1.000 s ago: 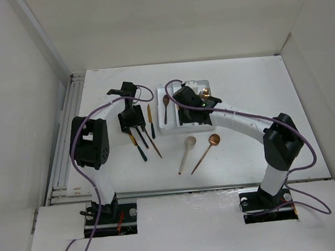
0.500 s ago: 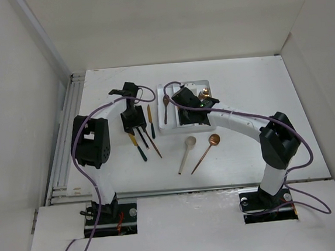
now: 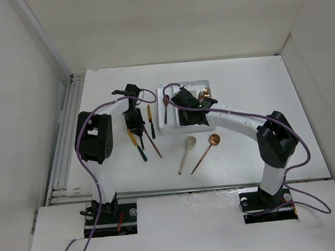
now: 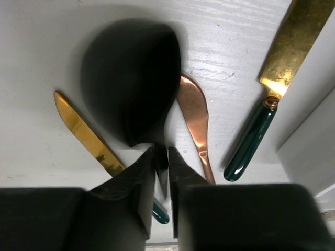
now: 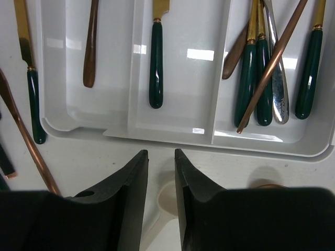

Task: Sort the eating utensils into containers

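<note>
My left gripper holds the black spoon and should rise outward, swing over the tray's rim and lower it beside the copper spoon in the tray's section nearest the loose knives.
My left gripper (image 4: 161,157) is shut on the thin handle of a black spoon (image 4: 133,86), whose bowl sticks out ahead of the fingers just above the table. It shows left of the tray in the top view (image 3: 135,127). Around it lie a gold knife (image 4: 84,135), a copper utensil (image 4: 194,117) and a green-handled gold knife (image 4: 264,117). My right gripper (image 5: 161,157) is open and empty at the white tray's near rim (image 5: 172,137), above the cream spoon's bowl (image 5: 166,201). The tray's compartments hold a copper spoon (image 5: 91,47), a green-handled knife (image 5: 156,63) and several green-handled utensils (image 5: 261,78).
On the table in front of the tray lie the cream spoon (image 3: 187,152) and a copper spoon (image 3: 207,148). Loose knives (image 3: 145,144) lie left of the tray (image 3: 169,130). White walls enclose the table; a rail runs along its left edge.
My left gripper has shifted a little right and toward the near side over the loose knives. The right arm has barely moved.
</note>
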Tool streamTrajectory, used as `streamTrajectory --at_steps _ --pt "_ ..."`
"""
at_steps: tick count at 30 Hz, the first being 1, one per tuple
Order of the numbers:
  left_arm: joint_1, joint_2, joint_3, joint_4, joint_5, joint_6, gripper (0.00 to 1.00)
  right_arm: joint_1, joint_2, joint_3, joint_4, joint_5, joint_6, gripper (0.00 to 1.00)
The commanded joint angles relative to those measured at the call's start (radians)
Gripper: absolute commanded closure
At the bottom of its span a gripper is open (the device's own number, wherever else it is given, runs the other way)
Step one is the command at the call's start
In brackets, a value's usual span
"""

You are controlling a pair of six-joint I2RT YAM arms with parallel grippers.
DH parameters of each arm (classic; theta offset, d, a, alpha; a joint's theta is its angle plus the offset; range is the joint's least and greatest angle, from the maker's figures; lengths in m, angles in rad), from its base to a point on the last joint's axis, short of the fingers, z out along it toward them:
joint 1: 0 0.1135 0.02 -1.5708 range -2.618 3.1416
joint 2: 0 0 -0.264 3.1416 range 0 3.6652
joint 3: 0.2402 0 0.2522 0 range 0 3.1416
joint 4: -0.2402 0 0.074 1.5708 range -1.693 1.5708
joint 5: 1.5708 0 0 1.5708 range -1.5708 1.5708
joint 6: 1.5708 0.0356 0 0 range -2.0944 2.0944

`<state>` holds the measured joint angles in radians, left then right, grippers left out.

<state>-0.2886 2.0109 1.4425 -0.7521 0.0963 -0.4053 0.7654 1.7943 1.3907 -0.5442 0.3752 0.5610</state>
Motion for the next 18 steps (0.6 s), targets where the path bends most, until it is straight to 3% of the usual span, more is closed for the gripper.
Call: streamTrajectory --at_steps 1,4,12,18 --pt "0.017 0.011 0.022 -0.016 0.002 -0.004 0.9 0.0 0.01 0.014 -0.005 0.03 -0.01 0.69" --pt "0.026 0.011 0.022 -0.016 0.002 -0.004 1.0 0.0 0.019 0.024 -0.014 0.03 -0.01 0.69" --pt "0.078 -0.017 0.097 -0.035 0.052 0.014 1.0 0.0 0.04 0.08 -0.033 0.041 -0.03 0.69" --pt "0.106 -0.037 0.361 -0.021 0.154 0.071 1.0 -0.04 0.002 0.103 -0.01 0.031 -0.03 0.69"
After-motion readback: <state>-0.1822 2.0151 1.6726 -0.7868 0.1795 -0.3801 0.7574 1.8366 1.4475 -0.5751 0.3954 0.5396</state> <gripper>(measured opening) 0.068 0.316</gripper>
